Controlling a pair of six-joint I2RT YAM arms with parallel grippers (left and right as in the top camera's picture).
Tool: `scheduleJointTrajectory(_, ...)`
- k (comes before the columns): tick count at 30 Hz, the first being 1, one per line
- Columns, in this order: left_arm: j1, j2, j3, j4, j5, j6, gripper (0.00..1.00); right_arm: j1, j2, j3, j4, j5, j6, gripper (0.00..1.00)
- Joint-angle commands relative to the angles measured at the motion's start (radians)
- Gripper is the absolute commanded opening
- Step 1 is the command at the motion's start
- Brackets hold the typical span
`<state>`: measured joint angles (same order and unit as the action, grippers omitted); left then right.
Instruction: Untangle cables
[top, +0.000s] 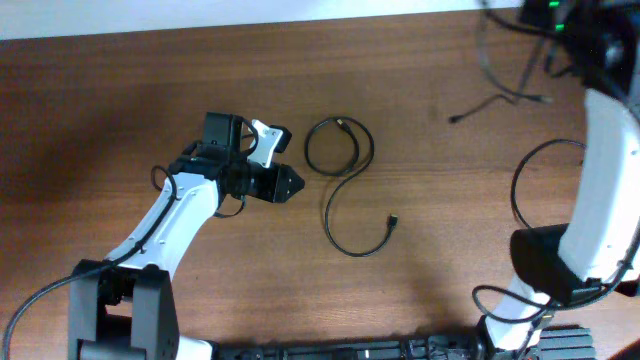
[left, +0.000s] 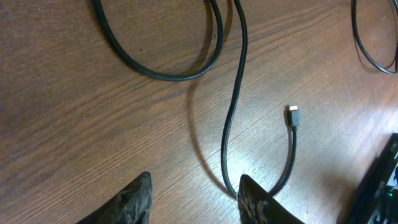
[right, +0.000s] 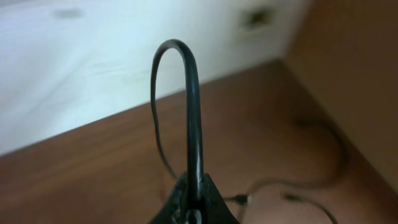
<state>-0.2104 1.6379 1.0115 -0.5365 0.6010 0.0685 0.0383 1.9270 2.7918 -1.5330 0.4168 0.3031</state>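
The second cable goes down toward the right in the overhead view with my right gripper next for release, since the tabletop by the curved cable lies below it.
One black cable (top: 346, 193) lies mid-table: a closed loop at the far end, an S-curve toward me, and a small plug (top: 393, 221). My left gripper (top: 291, 184) is open and empty just left of it. In the left wrist view the cable (left: 235, 106) runs down beside the right fingertip of that gripper (left: 196, 186), and the plug (left: 293, 116) lies to the right. My right gripper (top: 560, 28) is raised at the far right corner, shut on a second thin black cable (right: 194, 112) that arches above the jaws (right: 194, 190). Its loose ends (top: 497, 97) trail on the table.
The right arm's own thick black wire (top: 520, 180) loops out over the table at the right; a black loop also shows at the left wrist view's top right (left: 367, 46). A white wall (right: 93, 74) borders the table's far edge. A dark rail (top: 400, 350) runs along the near edge.
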Motion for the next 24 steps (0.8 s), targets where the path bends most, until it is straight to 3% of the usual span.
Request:
scheduleJointTrajectory(1, -0.005, -0.015, 0.004, -0.011, 0.004, 0.015, 0.45, -0.204, 0.034, 0.006, -0.051, 0.007, 0.133, 0.04)
scheduleJointTrajectory(3, -0.005, -0.015, 0.004, -0.011, 0.004, 0.015, 0.45, -0.365, 0.091, 0.001, -0.115, -0.100, 0.133, 0.04)
scheduleJointTrajectory(6, -0.005, -0.015, 0.004, -0.011, 0.004, 0.015, 0.45, -0.469, 0.154, -0.052, -0.166, -0.217, 0.118, 0.04)
scheduleJointTrajectory(9, -0.006, -0.015, 0.004, -0.019, 0.004, 0.015, 0.45, -0.518, 0.170, -0.243, -0.126, -0.230, 0.114, 0.04)
scheduleJointTrajectory(13, -0.006, -0.015, 0.004, -0.026, 0.004, 0.015, 0.45, -0.557, 0.171, -0.315, -0.091, -0.229, 0.114, 0.05)
scheduleJointTrajectory(14, -0.006, -0.015, 0.004, -0.026, 0.004, 0.015, 0.45, -0.577, 0.171, -0.315, -0.087, -0.230, 0.114, 0.74)
scheduleJointTrajectory(15, -0.006, -0.015, 0.004, -0.026, 0.004, 0.015, 0.45, -0.584, 0.171, -0.315, -0.087, -0.230, 0.114, 0.94)
scheduleJointTrajectory(16, -0.006, -0.015, 0.004, -0.025, 0.004, 0.016, 0.46, -0.590, 0.171, -0.315, -0.093, -0.230, 0.114, 1.00)
scheduleJointTrajectory(22, -0.006, -0.015, 0.004, -0.023, 0.004, 0.015, 0.46, -0.589, 0.171, -0.325, -0.143, -0.262, 0.114, 0.99)
scheduleJointTrajectory(24, -0.006, -0.015, 0.004, -0.023, 0.004, 0.015, 0.46, -0.589, 0.172, -0.350, -0.144, -0.380, 0.113, 0.99)
